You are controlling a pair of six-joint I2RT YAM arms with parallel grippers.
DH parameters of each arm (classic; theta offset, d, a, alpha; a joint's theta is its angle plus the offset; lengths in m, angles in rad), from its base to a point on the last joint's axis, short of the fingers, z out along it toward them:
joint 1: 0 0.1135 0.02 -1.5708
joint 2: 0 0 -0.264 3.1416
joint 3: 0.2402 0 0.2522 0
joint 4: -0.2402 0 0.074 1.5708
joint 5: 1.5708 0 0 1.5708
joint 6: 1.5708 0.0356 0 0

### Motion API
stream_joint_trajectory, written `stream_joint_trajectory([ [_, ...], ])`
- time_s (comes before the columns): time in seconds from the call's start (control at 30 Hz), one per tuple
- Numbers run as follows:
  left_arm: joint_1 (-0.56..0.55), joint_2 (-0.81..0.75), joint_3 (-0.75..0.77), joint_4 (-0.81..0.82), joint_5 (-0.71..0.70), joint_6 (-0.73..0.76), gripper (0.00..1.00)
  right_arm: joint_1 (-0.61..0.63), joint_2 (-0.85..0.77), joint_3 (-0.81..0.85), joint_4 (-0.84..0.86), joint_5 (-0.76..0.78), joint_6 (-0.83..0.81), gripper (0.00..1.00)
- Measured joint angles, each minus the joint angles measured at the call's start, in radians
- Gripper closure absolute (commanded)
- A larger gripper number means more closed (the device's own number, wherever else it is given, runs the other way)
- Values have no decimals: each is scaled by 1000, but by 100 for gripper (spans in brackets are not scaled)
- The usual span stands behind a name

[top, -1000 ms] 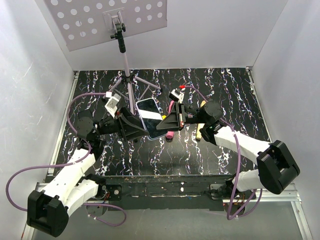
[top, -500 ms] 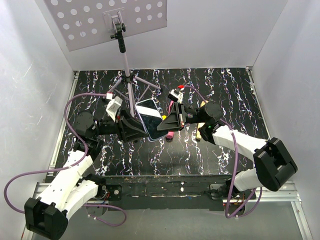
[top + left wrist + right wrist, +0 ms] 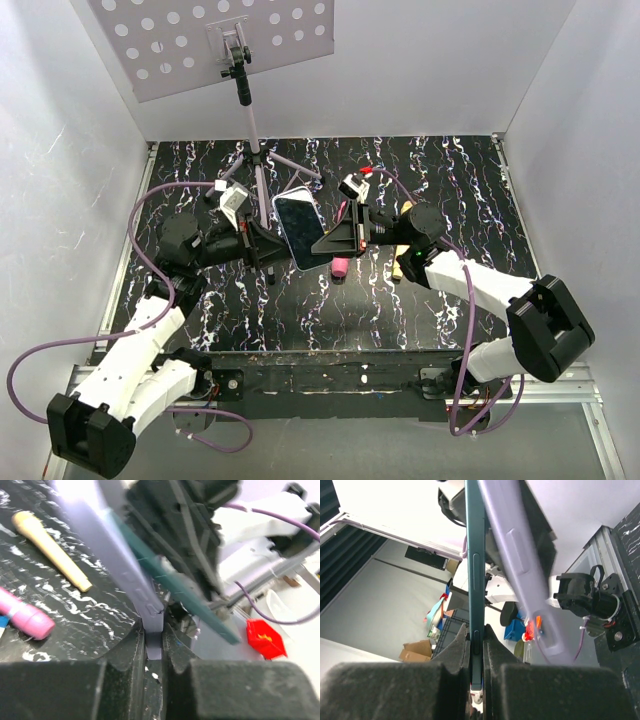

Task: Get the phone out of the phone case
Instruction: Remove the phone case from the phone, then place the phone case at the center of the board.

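Observation:
The case (image 3: 281, 228) goes down with my left gripper to the bare tabletop (image 3: 250, 283) by the tripod leg next for release, since that spot lies below and left in the top view.
The phone (image 3: 297, 230) and the pale lavender phone case (image 3: 281, 228) are held in the air between the two arms, over the middle of the table. My left gripper (image 3: 268, 246) is shut on the case's edge (image 3: 154, 639). My right gripper (image 3: 328, 240) is shut on the phone's teal edge (image 3: 475, 630). In the right wrist view the case (image 3: 517, 565) leans away from the phone (image 3: 475, 540), with a gap opening between them. In the left wrist view the phone's edge (image 3: 185, 592) also stands apart from the case (image 3: 112, 555).
A pink marker (image 3: 340, 268) and a yellow stick (image 3: 399, 266) lie on the black marbled table below the right gripper; both also show in the left wrist view, the marker (image 3: 25, 617) and the stick (image 3: 50, 547). A tripod stand (image 3: 255, 150) rises at the back, just behind the left gripper.
Both grippers have moved a little toward the back with the phone and case. The phone and case now stand more tilted up, and the left arm has shifted inward.

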Motion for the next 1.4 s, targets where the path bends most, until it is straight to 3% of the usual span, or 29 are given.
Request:
stream_joint_trajectory([
  [0.13,0,19,4,-89,-142,-27,100,9,-2,2,-22,27,-32,99],
  [0.23,0,19,33,-193,-298,-32,100,23,-14,4,-145,22,-100,99],
  [0.33,0,6,78,-343,-490,-40,100,37,-79,41,-474,71,-294,99],
  [0.47,0,-39,111,-554,-758,-96,100,40,-204,172,-979,309,-598,99],
  [0.67,0,-238,10,-788,-1073,-343,100,34,-386,206,-1299,604,-814,99],
  [0.87,1,-242,-149,-859,-1067,-637,100,28,-387,196,-1420,711,-862,99],
  [1.13,0,-333,-397,-856,-1024,-955,100,20,-383,168,-1434,722,-862,99],
  [1.27,0,-359,-439,-798,-1031,-1032,100,14,-383,158,-1435,715,-862,99],
  [1.4,0,-346,-443,-740,-1055,-1006,100,7,-383,153,-1432,707,-862,99],
])
